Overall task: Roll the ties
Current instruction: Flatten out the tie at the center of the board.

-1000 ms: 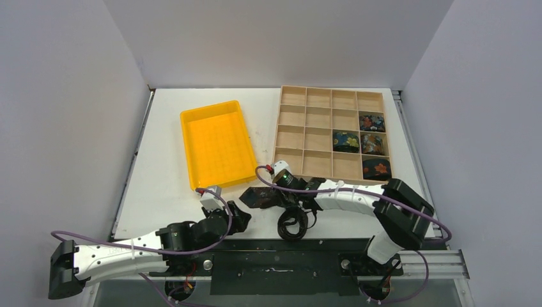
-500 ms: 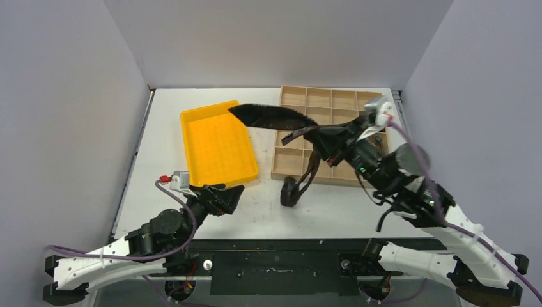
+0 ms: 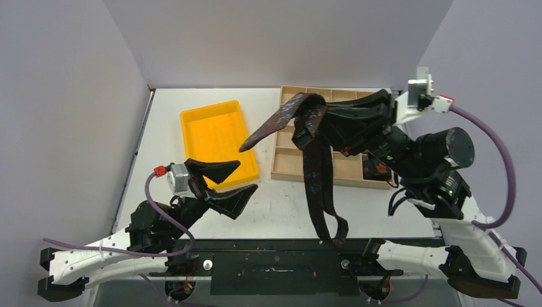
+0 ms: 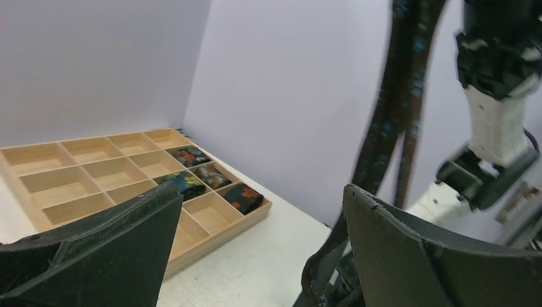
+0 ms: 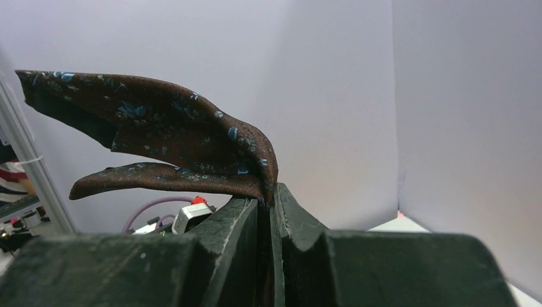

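Because the tie hangs freely to the right of my left gripper in the top view, I need to move that gripper across and close on the tie's hanging length [image 3: 316, 176] [image 4: 385, 134].
My right gripper [image 3: 321, 120] is raised high over the wooden tray [image 3: 300, 167] and is shut on a long dark tie [image 3: 317, 173] with blue flecks. The tie hangs down in a loop to the table's front edge; its wide end [image 3: 275, 121] sticks out to the left. In the right wrist view the tie [image 5: 179, 137] is pinched between the fingers. My left gripper [image 3: 231, 181] is open and empty, above the table left of the hanging tie. The tie also shows in the left wrist view [image 4: 383, 128]. Several rolled ties [image 3: 372, 122] fill cells at the tray's right side.
A yellow bin [image 3: 216, 144] sits left of the wooden tray. The tray also shows in the left wrist view [image 4: 83, 173], with rolled ties [image 4: 243, 197] in its near right cells. Grey walls close in on the left, back and right.
My right gripper has lifted the tie from the table near the front edge to high over the tray, and the tie has uncoiled into a hanging loop. My left gripper has risen and opened wide.
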